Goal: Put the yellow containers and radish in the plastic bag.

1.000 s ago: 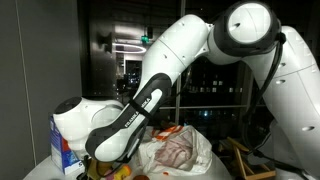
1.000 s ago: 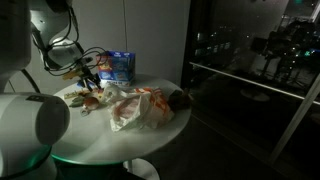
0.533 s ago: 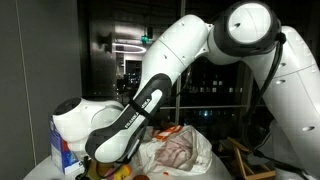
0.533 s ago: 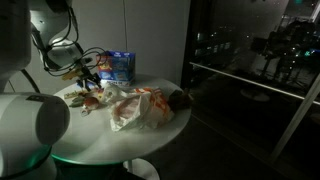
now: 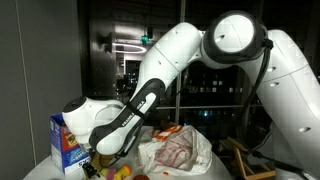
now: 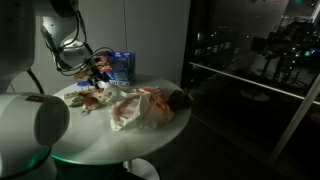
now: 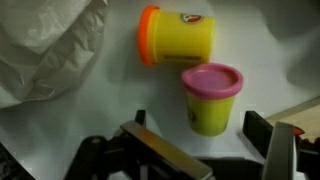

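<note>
The upright container is still just beyond and below my gripper's open fingers. To get hold of the pink-lidded yellow container [image 7: 211, 99], my gripper should next move down around it and close on it, and only then lift.
In the wrist view a yellow container with a pink lid [image 7: 210, 97] stands on the white table just beyond and below the open jaws of my gripper [image 7: 196, 128], and the fingers do not touch it. A second yellow container with an orange lid [image 7: 182, 40] lies on its side just beyond it. The crumpled plastic bag [image 7: 48, 45] lies to the left. In both exterior views my gripper [image 5: 97, 163] [image 6: 90, 73] hangs low over the table beside the bag [image 5: 176, 150] [image 6: 135, 108]. The radish lies on the table to the left of the bag in the second exterior view.
A blue carton [image 5: 65, 145] [image 6: 121, 65] stands close behind the gripper. The round white table [image 6: 150, 137] ends near the bag. Small items [image 6: 85, 98] lie by the gripper. A dark window wall stands behind.
The arm has shifted a little above the containers, so the blue carton shows more in an exterior view. The bag and the containers have not moved.
</note>
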Available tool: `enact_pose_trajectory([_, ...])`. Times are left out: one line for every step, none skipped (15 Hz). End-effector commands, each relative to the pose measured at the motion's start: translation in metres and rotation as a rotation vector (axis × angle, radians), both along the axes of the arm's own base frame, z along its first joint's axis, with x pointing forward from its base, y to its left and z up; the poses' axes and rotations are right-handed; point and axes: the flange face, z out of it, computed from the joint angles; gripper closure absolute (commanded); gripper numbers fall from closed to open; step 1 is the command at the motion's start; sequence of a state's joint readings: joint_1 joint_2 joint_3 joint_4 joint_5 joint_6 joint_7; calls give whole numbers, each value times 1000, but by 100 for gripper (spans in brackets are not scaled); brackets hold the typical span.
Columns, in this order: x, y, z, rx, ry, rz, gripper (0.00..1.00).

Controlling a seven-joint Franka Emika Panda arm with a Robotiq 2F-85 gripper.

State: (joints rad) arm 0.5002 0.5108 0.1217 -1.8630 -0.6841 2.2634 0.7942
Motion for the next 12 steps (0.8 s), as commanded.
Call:
enact_pose_trajectory([29,-13,-9,43,122,-75,27])
enact_pose_trajectory([30,-17,-13,59,190,-110,34])
enact_pose_trajectory([32,-21,-16,69,244,-135,44])
enact_pose_trajectory([33,-26,-19,81,281,-161,50])
enact_pose_trajectory([36,-28,-19,96,303,-181,56])
enact_pose_trajectory([39,-28,-15,110,301,-195,65])
enact_pose_trajectory([41,-27,-10,120,297,-197,71])
enact_pose_trajectory([42,-25,-2,116,266,-196,77])
enact_pose_trajectory([43,-24,6,106,226,-188,77])
enact_pose_trajectory([43,-22,17,101,187,-178,77])
enact_pose_trajectory([44,-21,33,98,143,-170,77])
enact_pose_trajectory([44,-22,47,97,110,-169,77])
